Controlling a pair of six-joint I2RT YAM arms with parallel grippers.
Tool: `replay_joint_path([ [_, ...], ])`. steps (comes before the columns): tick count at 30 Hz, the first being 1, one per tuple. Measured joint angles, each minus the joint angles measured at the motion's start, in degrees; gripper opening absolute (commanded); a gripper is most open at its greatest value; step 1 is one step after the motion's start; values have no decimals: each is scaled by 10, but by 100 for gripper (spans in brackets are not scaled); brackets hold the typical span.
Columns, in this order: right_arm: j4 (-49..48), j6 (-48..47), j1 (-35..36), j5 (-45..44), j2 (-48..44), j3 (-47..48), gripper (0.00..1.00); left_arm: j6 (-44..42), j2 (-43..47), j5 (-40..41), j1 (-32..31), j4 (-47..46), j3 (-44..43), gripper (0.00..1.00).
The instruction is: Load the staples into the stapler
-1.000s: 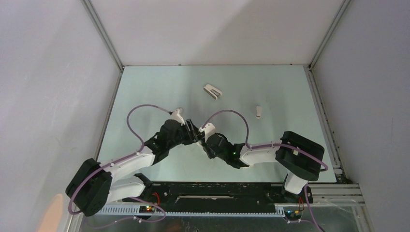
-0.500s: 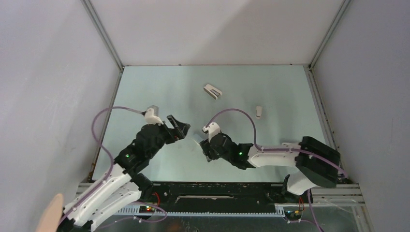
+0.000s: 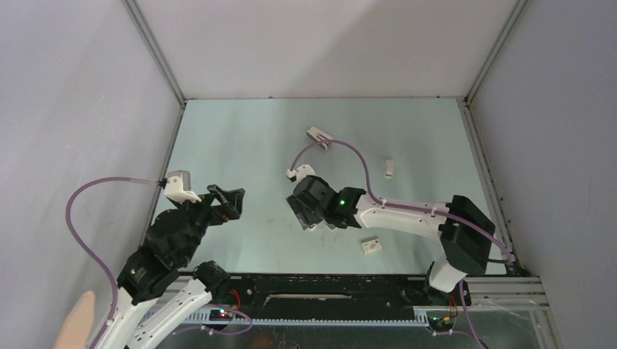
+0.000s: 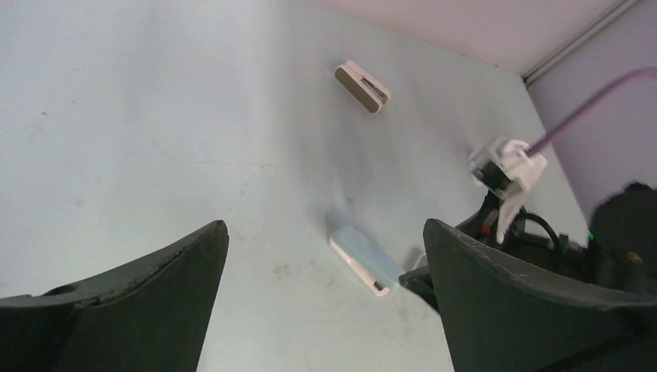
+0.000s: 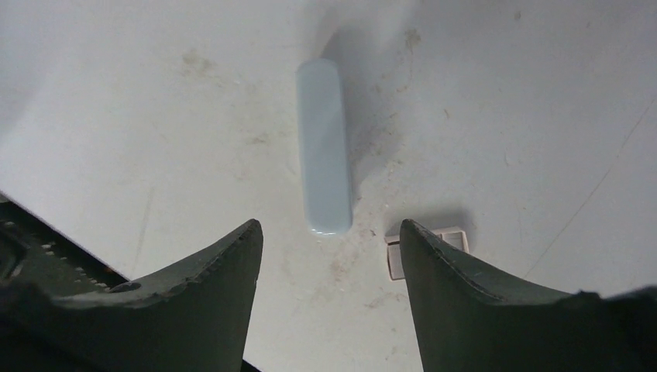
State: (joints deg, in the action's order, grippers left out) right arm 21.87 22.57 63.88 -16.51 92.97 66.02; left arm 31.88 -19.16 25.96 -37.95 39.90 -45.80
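Note:
The open fingers of the right gripper still hover above the stapler's near end (image 3: 311,227) (image 5: 328,208), one toward each side of that slim bar, so the gripper will move down and close on it next.
The stapler (image 5: 324,167) is a slim pale grey-green bar with a white underside, lying flat on the table. It also shows in the left wrist view (image 4: 360,260). My right gripper (image 5: 329,225) hovers open just above its near end and touches nothing. In the top view the right gripper (image 3: 304,217) covers the stapler. My left gripper (image 4: 325,225) stands wide open and empty, well to the left of the stapler (image 3: 231,198). The staples show in the small open box by my right finger.
The small open box (image 5: 445,236) lies by my right finger, partly hidden. A white wedge-shaped stapler (image 3: 320,137) lies at the back. A smaller white stapler (image 3: 389,169) lies to its right. A small white box (image 3: 372,246) sits near the front.
Both grippers opened and came off the stapler, which now lies on the table. The left arm pulled back to the left. The right arm shifted slightly left and back.

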Motion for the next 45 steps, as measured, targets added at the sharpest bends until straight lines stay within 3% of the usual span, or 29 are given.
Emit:
replay_joint_path([
  [11, 102, -5, -21, 30, 116, 86, 58, -96, 32, -2, 1, 31, -2, 100],
  [19, 115, -7, -21, 41, 157, 123, 39, -110, 30, -6, 10, 36, 13, 100],
  [27, 119, -7, -19, 37, 169, 126, 15, -114, 19, -43, 73, 33, 23, 100],
  [32, 116, -7, -15, 30, 178, 125, 7, -115, 11, -58, 99, 28, 25, 100],
  [38, 101, -7, -13, 23, 181, 114, 3, -115, -3, -75, 127, 26, 26, 100],
  [45, 92, -7, -9, 16, 173, 105, 5, -116, -11, -95, 152, 22, 26, 100],
])
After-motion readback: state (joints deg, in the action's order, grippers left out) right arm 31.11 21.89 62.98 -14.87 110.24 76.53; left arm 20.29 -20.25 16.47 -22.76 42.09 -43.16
